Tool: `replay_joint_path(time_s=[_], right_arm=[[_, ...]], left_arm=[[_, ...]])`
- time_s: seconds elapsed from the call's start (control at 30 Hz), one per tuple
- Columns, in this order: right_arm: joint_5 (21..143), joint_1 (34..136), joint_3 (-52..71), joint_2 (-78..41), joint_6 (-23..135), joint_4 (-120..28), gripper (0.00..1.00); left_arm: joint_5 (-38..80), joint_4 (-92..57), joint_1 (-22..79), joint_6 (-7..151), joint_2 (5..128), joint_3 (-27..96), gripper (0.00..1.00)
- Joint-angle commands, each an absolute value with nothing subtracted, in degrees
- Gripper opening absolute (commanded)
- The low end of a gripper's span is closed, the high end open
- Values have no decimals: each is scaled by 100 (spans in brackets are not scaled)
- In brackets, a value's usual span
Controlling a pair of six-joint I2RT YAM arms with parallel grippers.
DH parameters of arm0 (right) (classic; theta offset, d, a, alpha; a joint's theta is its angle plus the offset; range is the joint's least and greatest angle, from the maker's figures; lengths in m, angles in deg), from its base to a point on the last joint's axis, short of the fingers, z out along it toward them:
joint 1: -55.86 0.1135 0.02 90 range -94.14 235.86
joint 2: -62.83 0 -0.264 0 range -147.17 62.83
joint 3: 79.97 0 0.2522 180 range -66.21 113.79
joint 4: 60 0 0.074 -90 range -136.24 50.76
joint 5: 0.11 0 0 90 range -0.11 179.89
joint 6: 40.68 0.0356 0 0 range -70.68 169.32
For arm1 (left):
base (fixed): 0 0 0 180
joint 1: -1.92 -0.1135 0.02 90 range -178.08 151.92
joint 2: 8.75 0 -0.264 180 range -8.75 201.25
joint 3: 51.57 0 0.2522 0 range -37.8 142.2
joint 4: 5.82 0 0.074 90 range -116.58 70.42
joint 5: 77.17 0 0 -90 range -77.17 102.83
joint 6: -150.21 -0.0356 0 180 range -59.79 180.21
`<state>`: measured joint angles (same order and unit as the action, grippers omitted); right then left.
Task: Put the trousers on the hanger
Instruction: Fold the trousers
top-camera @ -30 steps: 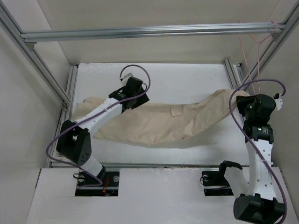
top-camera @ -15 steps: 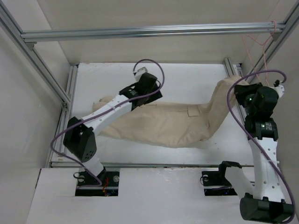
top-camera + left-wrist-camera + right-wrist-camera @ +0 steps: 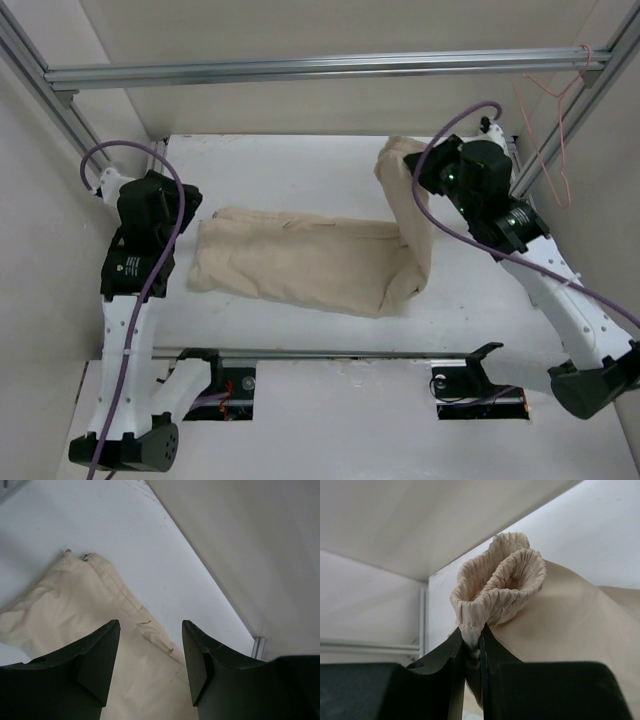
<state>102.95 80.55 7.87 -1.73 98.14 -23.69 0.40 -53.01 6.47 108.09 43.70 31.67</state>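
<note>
The right gripper next carries the trousers' leg cuffs across to the left in the top view, then lowers and releases them.
The beige trousers (image 3: 300, 260) lie across the white table (image 3: 300, 170), and their right end rises in a fold. My right gripper (image 3: 415, 165) holds that end up off the table. In the right wrist view it (image 3: 470, 632) is shut on the gathered elastic leg cuffs (image 3: 505, 570). My left gripper (image 3: 170, 215) hangs raised at the table's left side. Its jaws (image 3: 150, 625) stand open with nothing between them, above the trousers' left end (image 3: 75, 600). The pink wire hanger (image 3: 555, 105) hangs from the frame at the upper right, apart from both grippers.
An aluminium rail (image 3: 320, 68) spans the back overhead, and slanted frame posts (image 3: 70, 130) stand at both sides. Walls close in the table on the left, back and right. Purple cables (image 3: 440, 140) loop off each wrist.
My left arm has swung off the trousers' middle to the left edge. My right gripper has carried the cuff end up and leftward from the right side, folding the cloth over.
</note>
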Motion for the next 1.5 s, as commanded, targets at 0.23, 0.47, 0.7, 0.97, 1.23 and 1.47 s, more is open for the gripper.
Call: replay_joint_path(time_s=[0.23, 0.47, 0.7, 0.97, 1.23, 1.47], right_arm=[[10852, 9843, 3238, -2223, 9652, -2944, 12], [10879, 10968, 4916, -4173, 9774, -2998, 12], [10361, 12067, 6351, -5942, 10153, -2822, 66], [10202, 11262, 4494, -4277, 9749, -2856, 81], [9447, 9399, 1100, -2122, 8923, -2954, 20], [9130, 8693, -1293, -1101, 9159, -3068, 67]], left_arm=[[211, -6088, -559, 10494, 4355, 4269, 50], [272, -6528, -1385, 10477, 4241, 4894, 51], [27, -6722, -1817, 10143, 4082, 4921, 51], [-80, -6362, -1642, 10143, 4337, 4659, 52], [184, -5975, -544, 10064, 4565, 2840, 61], [-35, -5527, 1081, 10081, 4944, 1995, 60]])
